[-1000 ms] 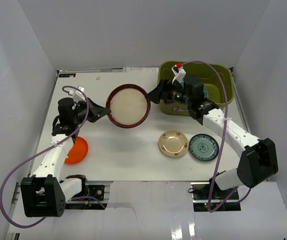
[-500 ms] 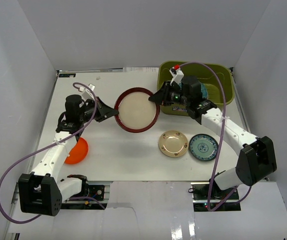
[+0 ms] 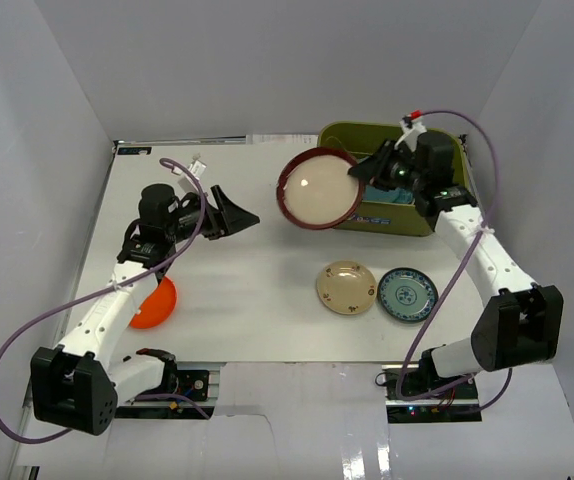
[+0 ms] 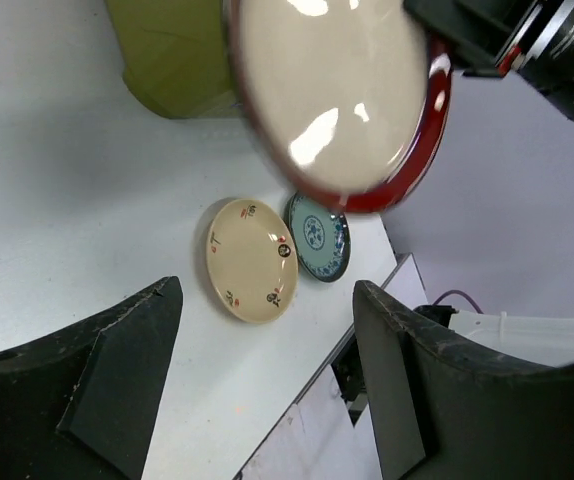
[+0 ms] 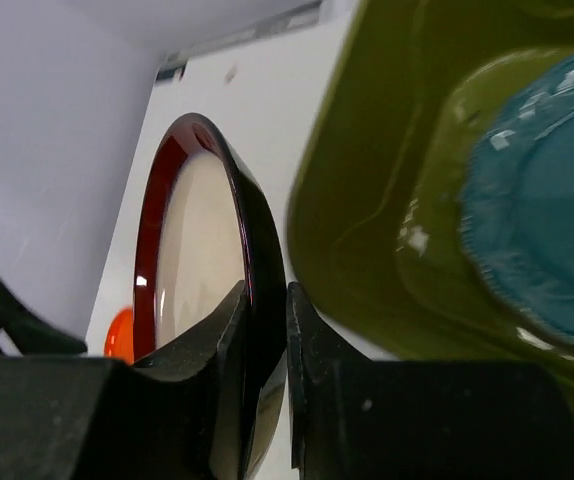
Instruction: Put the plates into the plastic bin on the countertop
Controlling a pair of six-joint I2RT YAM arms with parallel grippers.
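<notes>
I should next carry the white plate's rim in my right gripper to the right in the top view, over the bin's side, then lower it and let go, because the teal plate [image 3: 395, 195] [image 5: 547, 200] lies there below.
The white plate with a dark red rim [image 3: 317, 188] hangs tilted in the air at the plastic bin's [image 3: 437, 222] left side, and my right gripper [image 3: 359, 172] is shut on its right rim. In the right wrist view the fingers pinch the rim [image 5: 252, 240] beside the olive bin wall [image 5: 367, 180], with a teal plate [image 5: 547, 200] lying inside. My left gripper [image 3: 242, 215] stands open and empty left of the plate; its wrist view shows the plate [image 4: 342, 90] ahead. An orange plate [image 3: 154, 302], a gold plate [image 3: 346, 287] and a blue-green plate [image 3: 408, 294] lie on the countertop.
White walls enclose the countertop [image 3: 237, 300] on three sides. The gold plate [image 4: 251, 260] and the blue-green plate [image 4: 319, 236] lie side by side near the front edge, below the bin. The left arm reaches over the orange plate.
The left gripper let go of the red-rimmed plate and opened. The right gripper shut on its rim and carried it up and to the right, to the bin's edge.
</notes>
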